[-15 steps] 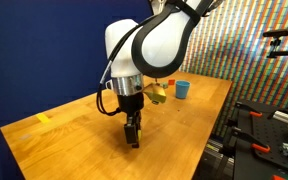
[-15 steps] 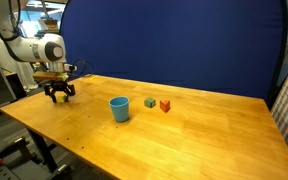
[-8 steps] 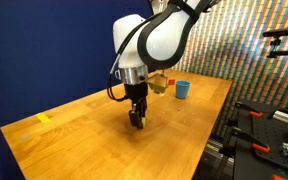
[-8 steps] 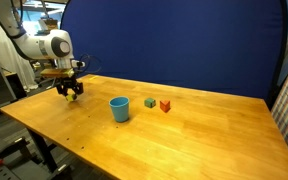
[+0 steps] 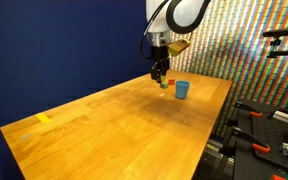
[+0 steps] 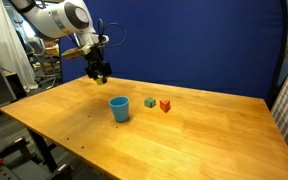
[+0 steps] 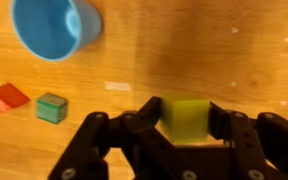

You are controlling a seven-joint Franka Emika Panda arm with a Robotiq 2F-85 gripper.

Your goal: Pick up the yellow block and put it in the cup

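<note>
My gripper carries the cube sideways over the cup's opening (image 6: 119,101) (image 7: 46,24) next and releases it, since the upright cup stands left of my gripper in the wrist view.
My gripper (image 7: 185,124) is shut on the yellow block (image 7: 189,118), a small bright yellow cube held between the black fingers above the wooden table. The gripper also shows in both exterior views (image 5: 159,74) (image 6: 99,70), raised above the table. The light-blue cup (image 7: 54,27) stands upright and open at the top left of the wrist view, off to the side of the held block. It also shows in both exterior views (image 5: 182,89) (image 6: 119,108).
A green block (image 7: 51,107) (image 6: 150,102) and a red block (image 7: 8,98) (image 6: 165,105) sit near the cup. A flat yellow piece (image 5: 43,118) lies near the table's corner. The wooden table (image 5: 114,125) ends at an edge beside equipment (image 5: 269,125).
The arm has lifted and carried the yellow block across the table toward the cup, from low over the table's middle to high beside the cup. The cup and other blocks have not moved.
</note>
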